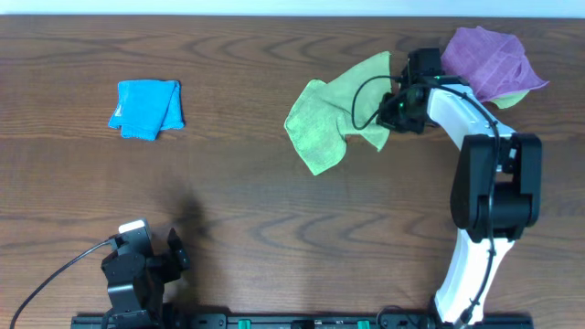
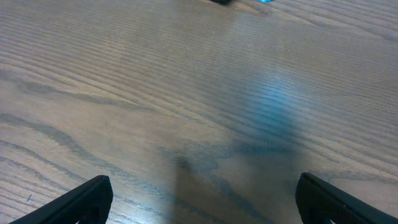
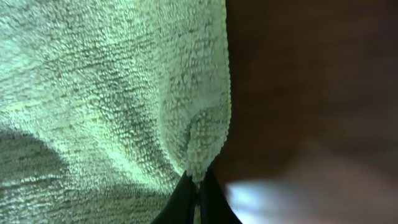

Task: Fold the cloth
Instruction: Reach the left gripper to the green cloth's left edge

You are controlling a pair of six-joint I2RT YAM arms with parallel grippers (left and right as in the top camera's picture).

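Note:
Bare wood lies back of my right gripper, to its right in the overhead view, so next my right gripper will draw the crumpled cloth's edge there and release it.
The lime-green cloth [image 1: 334,111] lies crumpled at the table's upper middle-right. My right gripper [image 1: 391,110] is shut on the cloth's right edge, just left of the purple cloth. In the right wrist view the cloth [image 3: 106,93] fills the left of the frame and its hem is pinched between my closed fingers [image 3: 197,193]. No white tag shows. My left gripper [image 1: 174,249] is open and empty near the front left edge. In the left wrist view its fingertips [image 2: 202,199] are spread wide over bare wood.
A purple cloth [image 1: 489,59] lies at the far right behind my right arm. A bright blue folded cloth [image 1: 146,108] lies at the upper left. The wooden table [image 1: 238,201] spreads between them.

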